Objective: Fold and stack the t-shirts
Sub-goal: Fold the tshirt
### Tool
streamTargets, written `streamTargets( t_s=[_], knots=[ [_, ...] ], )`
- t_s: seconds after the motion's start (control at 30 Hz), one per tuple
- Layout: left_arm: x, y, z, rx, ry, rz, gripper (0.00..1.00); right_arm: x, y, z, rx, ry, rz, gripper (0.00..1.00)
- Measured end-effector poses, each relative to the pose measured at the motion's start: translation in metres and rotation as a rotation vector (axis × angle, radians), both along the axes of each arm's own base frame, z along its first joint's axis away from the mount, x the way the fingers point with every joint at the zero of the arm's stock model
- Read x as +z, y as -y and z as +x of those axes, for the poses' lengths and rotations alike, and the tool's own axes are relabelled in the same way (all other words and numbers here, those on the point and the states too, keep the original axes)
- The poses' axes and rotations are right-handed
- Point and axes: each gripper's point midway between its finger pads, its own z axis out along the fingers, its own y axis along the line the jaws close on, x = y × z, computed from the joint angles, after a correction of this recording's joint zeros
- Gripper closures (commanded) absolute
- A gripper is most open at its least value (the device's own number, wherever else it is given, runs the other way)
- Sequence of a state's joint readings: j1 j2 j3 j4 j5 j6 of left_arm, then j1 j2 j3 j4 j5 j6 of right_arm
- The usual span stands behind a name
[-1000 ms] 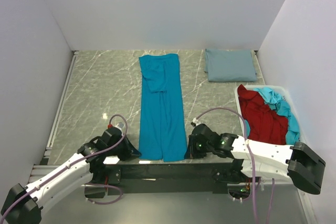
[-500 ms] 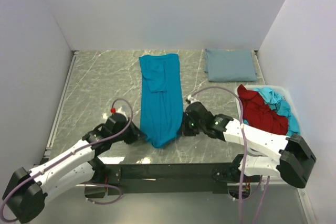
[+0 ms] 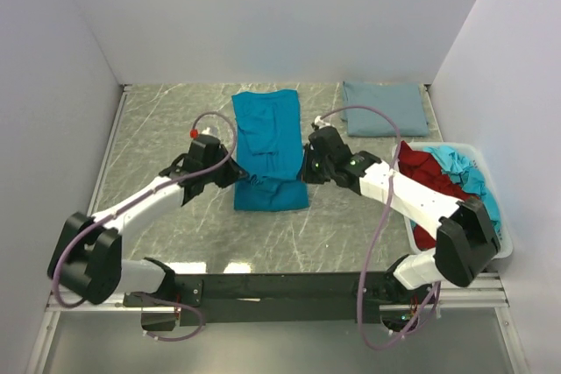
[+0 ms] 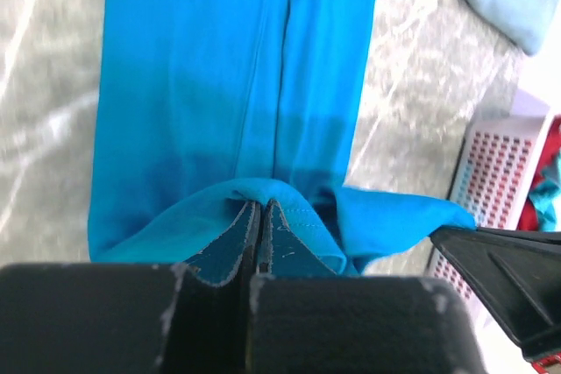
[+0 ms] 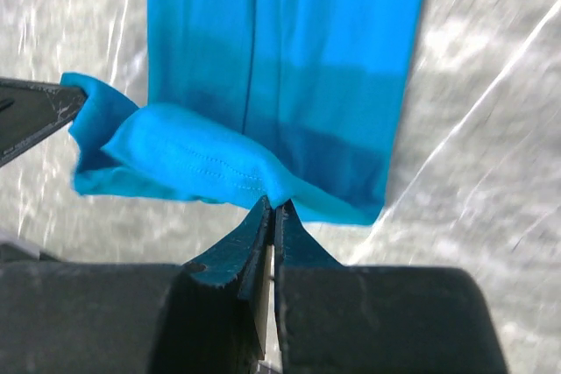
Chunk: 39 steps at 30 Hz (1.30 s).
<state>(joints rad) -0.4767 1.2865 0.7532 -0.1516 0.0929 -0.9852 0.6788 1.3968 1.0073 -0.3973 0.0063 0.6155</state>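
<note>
My right gripper needs to pull the teal-blue t-shirt's hem outward and down next and release it there, because the hem hangs lifted and the t-shirt's middle (image 3: 289,144) lies outward of my right gripper.
A bright teal-blue t-shirt (image 3: 267,142) lies as a long strip in the middle of the table, its near end lifted and doubled back over itself. My left gripper (image 3: 235,174) is shut on the hem's left corner, and in the left wrist view the cloth (image 4: 228,67) drapes over the closed tips (image 4: 261,203). My right gripper (image 3: 305,171) is shut on the right corner, with the stitched hem (image 5: 202,159) pinched at its tips (image 5: 272,206). A folded grey-blue t-shirt (image 3: 383,109) lies at the far right.
A white bin (image 3: 465,146) at the right edge holds a dark red shirt (image 3: 425,183) and a light turquoise one (image 3: 465,172). The bin's perforated wall (image 4: 491,172) shows in the left wrist view. White walls enclose the marble table (image 3: 158,137) on three sides.
Both grippers have carried the teal-blue shirt's near hem away from the table's near edge toward the far end. The shirt's lower part now lies doubled over its middle.
</note>
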Motion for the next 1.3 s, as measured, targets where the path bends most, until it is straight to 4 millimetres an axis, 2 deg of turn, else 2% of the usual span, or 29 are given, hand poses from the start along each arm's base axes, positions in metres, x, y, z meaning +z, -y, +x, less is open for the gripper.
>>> streamTargets(
  t_s=[0.3,0.57,0.87,0.97,1.0,1.03,1.07,1.1,1.13,1.17,1.2,1.3],
  knots=[
    [0.0,-0.003,0.051,0.0,0.016,0.049,1.0,-0.008,0.004,0.052,-0.03,-0.007,-0.04,1.0],
    [-0.011,-0.014,0.073,0.022,0.003,0.085,1.0,-0.013,0.001,0.08,-0.027,-0.02,-0.039,1.0],
    [-0.026,-0.018,0.095,0.015,-0.014,0.109,0.9,-0.023,0.005,0.101,-0.042,-0.044,-0.035,1.0],
    [-0.03,-0.019,0.099,0.014,-0.02,0.103,0.82,-0.031,0.005,0.109,-0.043,-0.058,-0.03,1.0],
    [-0.032,-0.019,0.101,0.014,-0.022,0.103,0.73,-0.034,0.006,0.112,-0.044,-0.063,-0.029,0.98],
    [-0.035,-0.019,0.103,0.013,-0.024,0.104,0.69,-0.037,0.006,0.114,-0.043,-0.068,-0.027,0.96],
    [-0.037,-0.019,0.105,0.01,-0.028,0.104,0.61,-0.041,0.006,0.116,-0.042,-0.076,-0.024,0.92],
    [-0.04,-0.019,0.107,0.006,-0.035,0.103,0.49,-0.045,0.006,0.118,-0.04,-0.081,-0.024,0.72],
    [-0.042,-0.019,0.108,0.004,-0.038,0.104,0.41,-0.047,0.006,0.119,-0.043,-0.086,-0.023,0.53],
    [-0.043,-0.02,0.111,0.004,-0.04,0.102,0.36,-0.05,0.006,0.121,-0.042,-0.096,-0.024,0.24],
    [-0.043,-0.02,0.114,0.005,-0.039,0.101,0.14,-0.052,0.005,0.124,-0.044,-0.101,-0.021,0.18],
    [-0.035,-0.022,0.12,0.002,-0.019,0.091,0.01,-0.049,0.003,0.132,-0.033,-0.089,-0.021,0.14]
  ],
)
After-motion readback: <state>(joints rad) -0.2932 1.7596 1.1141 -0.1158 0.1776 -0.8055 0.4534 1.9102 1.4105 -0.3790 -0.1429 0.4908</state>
